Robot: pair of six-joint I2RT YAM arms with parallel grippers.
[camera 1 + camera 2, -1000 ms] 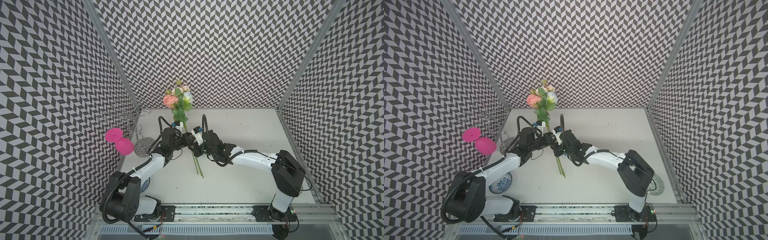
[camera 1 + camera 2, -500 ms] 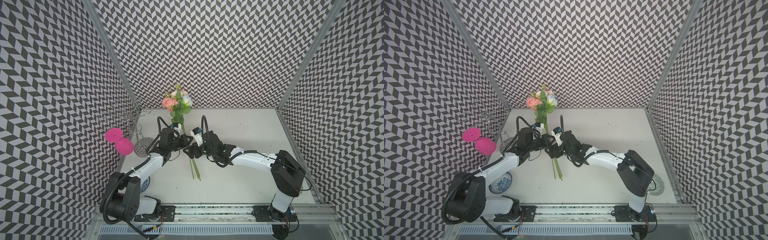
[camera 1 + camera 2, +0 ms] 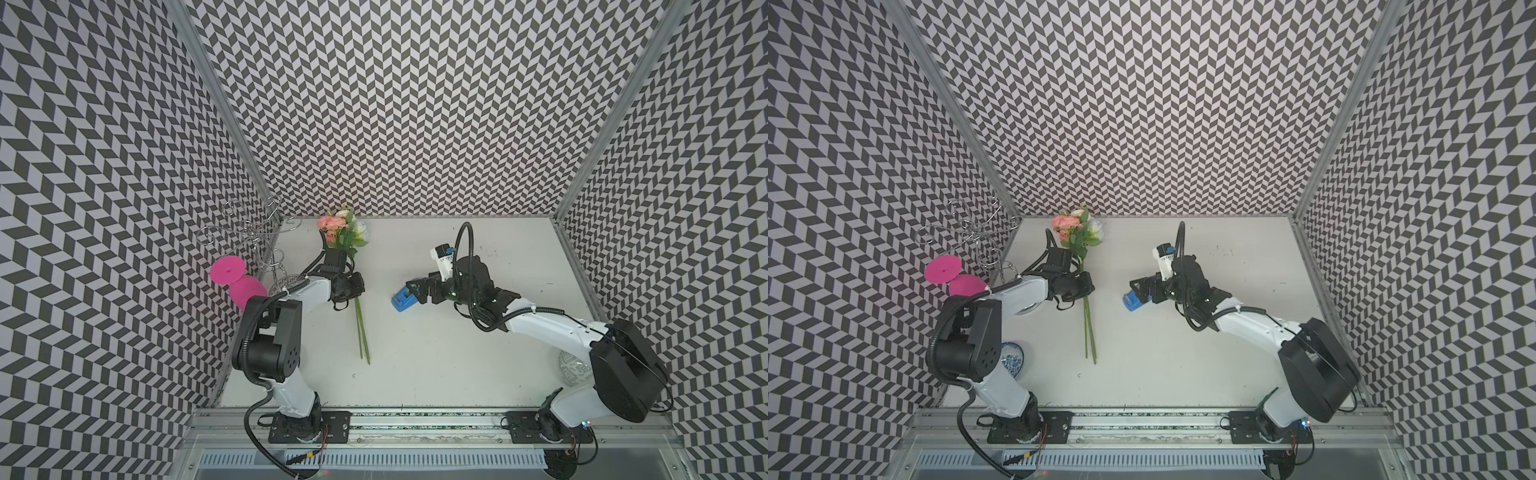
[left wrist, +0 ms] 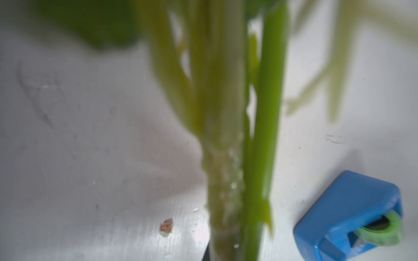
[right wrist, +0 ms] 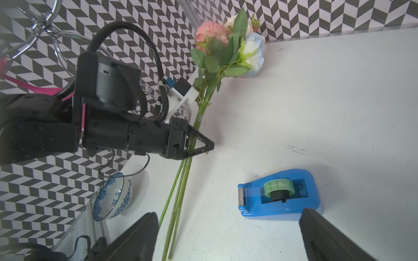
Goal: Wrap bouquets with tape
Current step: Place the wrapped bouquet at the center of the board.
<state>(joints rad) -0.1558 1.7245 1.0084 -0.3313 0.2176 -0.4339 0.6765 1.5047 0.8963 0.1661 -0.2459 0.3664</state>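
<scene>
I am holding the stems just above clear table, so next I need to lower my left gripper and move it slightly outward, onto the tabletop beneath, to release them.
The bouquets (image 3: 360, 328) (image 3: 1089, 328) are one bunch of green stems with pink, peach and white blooms toward the back wall. Their cut ends lie on the white table (image 3: 436, 353). My left gripper (image 3: 355, 286) (image 3: 1086, 286) (image 5: 199, 144) is shut on the stems at mid-length. The stems fill the left wrist view (image 4: 226, 158), where the jaws barely show. The tape, a blue dispenser (image 3: 401, 300) (image 3: 1133, 300) (image 4: 348, 217) (image 5: 280, 194) with a pale green roll, stands to the right. My right gripper (image 3: 411, 289) (image 3: 1142, 286) (image 5: 228, 239) hangs open just over it, holding nothing.
A pink goblet (image 3: 237, 278) and a wire rack (image 3: 253, 232) stand at the back left by the wall. A blue-and-white bowl (image 3: 1013, 357) (image 5: 113, 198) sits beside the left arm. A patterned round object (image 3: 573, 365) lies behind the right arm.
My right gripper opened, let go of the stems and drew away to the right over the dispenser. My left gripper closed on the stems, and the blooms sank lower.
</scene>
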